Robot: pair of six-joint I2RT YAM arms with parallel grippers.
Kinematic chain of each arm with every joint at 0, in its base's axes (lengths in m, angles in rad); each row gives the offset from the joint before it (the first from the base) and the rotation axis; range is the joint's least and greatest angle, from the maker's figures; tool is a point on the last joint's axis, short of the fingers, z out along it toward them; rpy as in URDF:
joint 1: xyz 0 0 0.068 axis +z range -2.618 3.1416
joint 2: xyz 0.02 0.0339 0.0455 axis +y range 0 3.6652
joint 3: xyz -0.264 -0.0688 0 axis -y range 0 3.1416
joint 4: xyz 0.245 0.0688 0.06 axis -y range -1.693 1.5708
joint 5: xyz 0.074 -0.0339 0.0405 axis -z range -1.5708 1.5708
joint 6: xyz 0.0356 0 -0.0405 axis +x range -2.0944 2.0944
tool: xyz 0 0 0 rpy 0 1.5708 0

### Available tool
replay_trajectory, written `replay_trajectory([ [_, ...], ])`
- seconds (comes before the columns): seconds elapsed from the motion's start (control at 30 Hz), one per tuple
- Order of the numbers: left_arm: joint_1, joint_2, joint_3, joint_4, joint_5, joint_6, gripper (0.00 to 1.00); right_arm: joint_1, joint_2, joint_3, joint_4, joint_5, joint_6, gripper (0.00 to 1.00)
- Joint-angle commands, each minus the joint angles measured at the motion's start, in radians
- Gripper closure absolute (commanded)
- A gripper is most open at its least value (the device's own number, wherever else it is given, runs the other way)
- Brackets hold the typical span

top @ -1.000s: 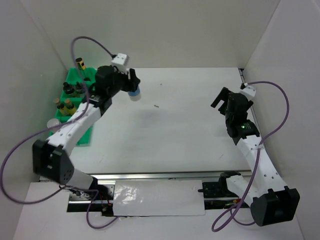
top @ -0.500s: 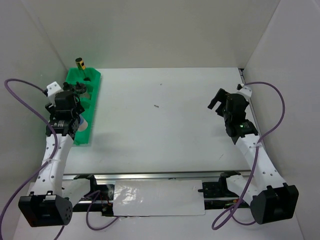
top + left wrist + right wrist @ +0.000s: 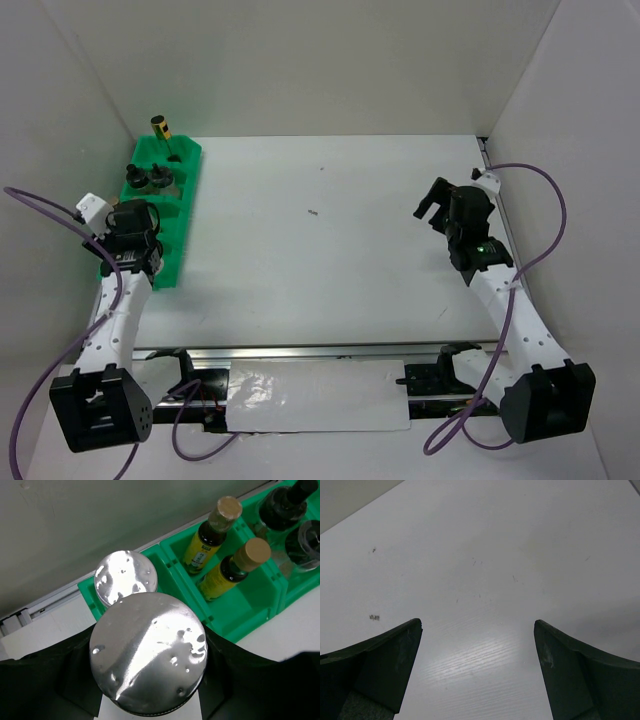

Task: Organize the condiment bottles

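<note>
The held jar goes down with my left gripper next into the free room below in the green tray's end section, beside the jar already there, for release.
My left gripper (image 3: 130, 248) is shut on a silver-lidded jar (image 3: 148, 652), held over the near end of the green tray (image 3: 188, 170). Its black fingers (image 3: 227, 662) flank the jar. A second silver-lidded jar (image 3: 126, 576) stands in the end compartment just beyond it. Two yellow-labelled bottles with tan caps (image 3: 216, 527) (image 3: 234, 569) lean in the adjoining compartment. Dark black-capped bottles (image 3: 284, 505) stand further along and also show in the top view (image 3: 147, 177). One yellow-capped bottle (image 3: 160, 130) stands at the tray's far end. My right gripper (image 3: 436, 205) is open and empty above bare table (image 3: 477, 625).
The tray lies along the left wall (image 3: 70, 120). The white table (image 3: 330, 240) stretches between the arms, with a small dark speck (image 3: 314, 211) on it. Walls close in the left, back and right sides.
My left arm has swung from the table's middle back left with the jar to the tray's near end. The right arm has barely moved.
</note>
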Motion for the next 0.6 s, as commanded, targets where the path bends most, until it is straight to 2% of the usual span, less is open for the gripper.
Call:
replay_trajectory([
  [0.0,0.005,-0.017,-0.023,0.176,-0.096,-0.085,0.52,-0.005,0.017,-0.004,0.046,0.011,0.010,0.00],
  [0.37,-0.016,0.158,0.020,0.191,-0.248,-0.165,0.52,-0.005,0.064,-0.013,0.065,0.011,0.028,0.00],
  [0.5,-0.039,0.195,0.020,0.165,-0.280,-0.230,0.50,-0.014,0.064,-0.013,0.065,0.020,0.028,0.00],
  [0.57,-0.039,0.210,0.020,0.134,-0.292,-0.255,0.45,-0.014,0.064,-0.013,0.065,0.020,0.028,0.00],
])
